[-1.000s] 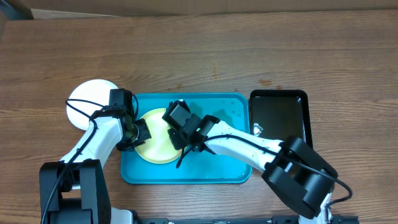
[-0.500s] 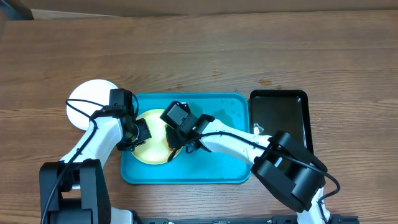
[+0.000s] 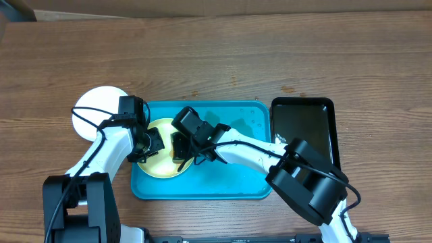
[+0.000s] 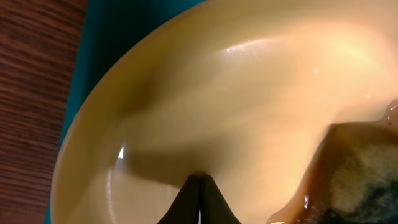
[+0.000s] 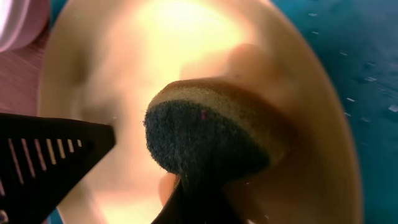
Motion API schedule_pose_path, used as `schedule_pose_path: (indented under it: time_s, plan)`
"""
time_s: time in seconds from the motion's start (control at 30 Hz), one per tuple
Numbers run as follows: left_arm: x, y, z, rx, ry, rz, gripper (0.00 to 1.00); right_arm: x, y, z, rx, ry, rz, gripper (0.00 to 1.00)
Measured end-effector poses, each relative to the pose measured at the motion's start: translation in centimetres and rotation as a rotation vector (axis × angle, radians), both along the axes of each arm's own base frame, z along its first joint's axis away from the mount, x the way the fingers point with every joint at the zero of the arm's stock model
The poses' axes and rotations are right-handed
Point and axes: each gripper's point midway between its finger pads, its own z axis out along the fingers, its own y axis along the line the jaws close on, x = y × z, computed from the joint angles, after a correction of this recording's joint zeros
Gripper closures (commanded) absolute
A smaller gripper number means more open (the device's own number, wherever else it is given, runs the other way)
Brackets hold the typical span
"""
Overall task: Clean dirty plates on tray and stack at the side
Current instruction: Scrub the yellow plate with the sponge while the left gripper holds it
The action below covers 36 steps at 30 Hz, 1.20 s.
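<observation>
The tray is to my right gripper's right in the overhead view, so my right gripper should lift across and go down into the black tray (image 3: 304,123) to let go of the sponge.
A pale yellow plate (image 3: 159,166) lies at the left end of the turquoise tray (image 3: 236,185). My left gripper (image 3: 151,145) is shut, its tips (image 4: 199,180) resting against the plate's inner surface (image 4: 249,106) near the left rim. My right gripper (image 3: 179,152) is shut on a sponge (image 5: 211,134), yellow with a dark green scouring face, and presses it onto the plate (image 5: 161,43). Brownish wet residue shows around the sponge (image 4: 364,180) in the left wrist view. A white plate (image 3: 98,108) sits on the table left of the tray.
A black tray (image 3: 304,128) stands just right of the turquoise one. Wet specks dot the tray floor (image 5: 367,56). The right arm reaches across the tray's middle. Wooden table surrounds everything.
My right gripper has slid the sponge leftwards across the yellow plate, closer to the left gripper. The left arm has stayed put, and the plate has shifted a little to the left.
</observation>
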Motion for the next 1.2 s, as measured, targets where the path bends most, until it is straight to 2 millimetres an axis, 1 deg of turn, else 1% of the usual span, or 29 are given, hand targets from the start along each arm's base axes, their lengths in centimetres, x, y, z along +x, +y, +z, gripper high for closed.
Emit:
schedule_pose_path:
  time_s: [0.13, 0.27, 0.33, 0.47, 0.5, 0.53, 0.63, 0.73, 0.77, 0.87, 1.03, 1.2]
  plan:
    - [0.1, 0.0, 0.0, 0.000, -0.003, 0.000, 0.96, 0.3, 0.9, 0.3, 0.057, -0.003, 0.019, 0.96]
    - [0.1, 0.0, 0.0, 0.000, -0.003, 0.000, 0.96, 0.8, 1.3, 1.4, 0.171, 0.035, 0.085, 0.96]
    - [0.1, 0.0, 0.0, 0.000, -0.003, 0.000, 0.96, 1.8, 0.6, 2.1, 0.227, 0.075, 0.096, 0.96]
    - [0.1, 0.0, 0.0, -0.001, -0.003, 0.002, 0.96, 3.9, -1.9, 3.4, 0.306, 0.154, 0.078, 0.96]
    - [0.1, 0.1, 0.0, -0.003, -0.004, 0.004, 0.96, 4.2, -2.4, 3.9, 0.326, 0.167, 0.076, 0.96]
    - [0.1, 0.1, 0.0, -0.004, -0.004, 0.006, 0.96, 4.2, -2.6, 4.1, 0.335, 0.181, 0.079, 0.96]
    - [0.1, 0.3, 0.0, -0.004, -0.002, 0.013, 0.96, 3.2, -2.4, 4.5, 0.348, 0.212, 0.109, 0.96]
    - [0.0, 0.4, 0.0, -0.003, -0.002, 0.015, 0.96, 1.2, -1.1, 4.7, 0.355, 0.236, 0.163, 0.96]
    - [0.0, 0.4, 0.0, -0.003, -0.002, 0.014, 0.96, 0.0, -0.4, 4.8, 0.358, 0.247, 0.193, 0.96]
    - [-0.3, 0.4, 0.0, -0.037, 0.008, 0.002, 0.96, -1.4, 0.6, 5.0, 0.367, 0.259, 0.230, 0.96]
    - [-0.8, 1.6, 0.1, -0.101, 0.017, 0.037, 0.96, -1.4, 1.3, 5.5, 0.396, 0.237, 0.241, 0.96]
    - [-0.9, 2.5, 0.4, -0.179, 0.002, 0.072, 0.96, -1.6, 1.7, 5.1, 0.370, 0.214, 0.232, 0.96]
